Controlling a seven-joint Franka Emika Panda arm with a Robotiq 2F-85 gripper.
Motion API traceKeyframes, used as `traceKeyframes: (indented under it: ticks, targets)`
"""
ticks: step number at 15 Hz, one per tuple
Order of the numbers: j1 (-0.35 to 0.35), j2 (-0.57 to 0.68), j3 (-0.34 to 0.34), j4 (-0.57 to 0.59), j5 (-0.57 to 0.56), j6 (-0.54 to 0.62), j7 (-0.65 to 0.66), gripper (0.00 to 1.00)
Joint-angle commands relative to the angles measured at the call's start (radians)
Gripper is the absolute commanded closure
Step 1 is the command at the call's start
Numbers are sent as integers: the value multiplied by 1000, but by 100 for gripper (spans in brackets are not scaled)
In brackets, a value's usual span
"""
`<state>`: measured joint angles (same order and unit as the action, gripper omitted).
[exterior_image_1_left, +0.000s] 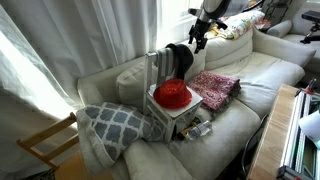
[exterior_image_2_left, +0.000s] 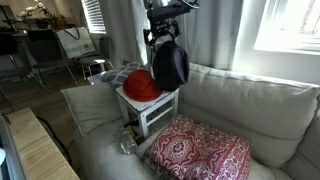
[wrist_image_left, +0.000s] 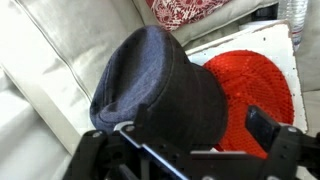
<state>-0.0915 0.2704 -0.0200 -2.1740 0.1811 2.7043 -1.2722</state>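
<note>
My gripper will next move away and go down to the top edge of the dark hat (exterior_image_1_left: 179, 46), because one finger hangs over the red hat (exterior_image_1_left: 172, 94).
A dark blue denim hat (wrist_image_left: 150, 80) fills the wrist view and hangs on the back of a white stand (exterior_image_2_left: 150, 112), as both exterior views show (exterior_image_1_left: 178, 60) (exterior_image_2_left: 170, 65). A red knitted hat (exterior_image_1_left: 172, 94) (exterior_image_2_left: 140, 85) (wrist_image_left: 258, 85) lies flat on top of the stand, next to the dark hat. My gripper (wrist_image_left: 200, 122) hangs just above the dark hat (exterior_image_1_left: 199, 40) (exterior_image_2_left: 160, 36). Its fingers are spread wide on either side of the crown and it is open. I cannot tell whether a finger touches the hat. A thin metal part of my gripper shows near my left finger.
The stand (exterior_image_1_left: 180, 112) rests on a light couch (exterior_image_1_left: 250, 75). A red patterned cushion (exterior_image_1_left: 215, 88) (exterior_image_2_left: 200, 150) lies beside it, and a grey patterned cushion (exterior_image_1_left: 115, 125) on the other side. A plastic bottle (exterior_image_2_left: 128, 140) lies by the stand's foot. A wooden chair (exterior_image_1_left: 45, 145) stands off the couch's end.
</note>
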Motion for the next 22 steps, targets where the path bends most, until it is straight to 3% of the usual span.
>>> traceKeyframes:
  ticks: [1,3,6,14,22]
  targets:
    - [-22,110,7,102,-47,-14,103,0]
    - [-29,143,7,134,-65,-17,149,6]
    - [-38,171,2,165,-106,-27,211,40]
    - [-66,169,14,179,-156,-34,275,99]
    - [-64,63,-31,127,-240,-44,359,98]
